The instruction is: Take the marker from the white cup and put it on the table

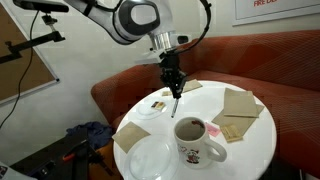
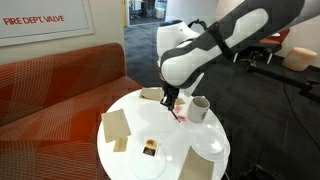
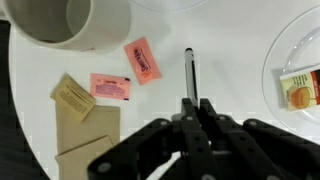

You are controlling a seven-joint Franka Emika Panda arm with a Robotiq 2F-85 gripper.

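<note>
I will next move my gripper down toward the bare tabletop between the pink packets and the plate to let go of the marker, because the marker's tip is still above the tabletop.
My gripper (image 1: 175, 88) is shut on the marker (image 3: 190, 75), a slim pale stick with a dark tip that sticks out from between the fingers (image 3: 192, 103). In an exterior view the marker (image 1: 174, 106) hangs below the gripper, just above the round white table (image 1: 250, 140), behind the white cup (image 1: 197, 140). The cup is a white mug with a dark inside and a printed picture. It shows at the top left of the wrist view (image 3: 75, 20) and beside the gripper (image 2: 172, 100) in an exterior view (image 2: 200, 108).
Two pink packets (image 3: 142, 60) (image 3: 110, 85), a brown packet (image 3: 72, 97) and a tan napkin (image 3: 85, 135) lie under the gripper. White plates (image 3: 300, 60) (image 1: 150, 158) and more napkins (image 1: 240, 100) sit on the table. A red-brown bench (image 2: 50, 85) curves behind it.
</note>
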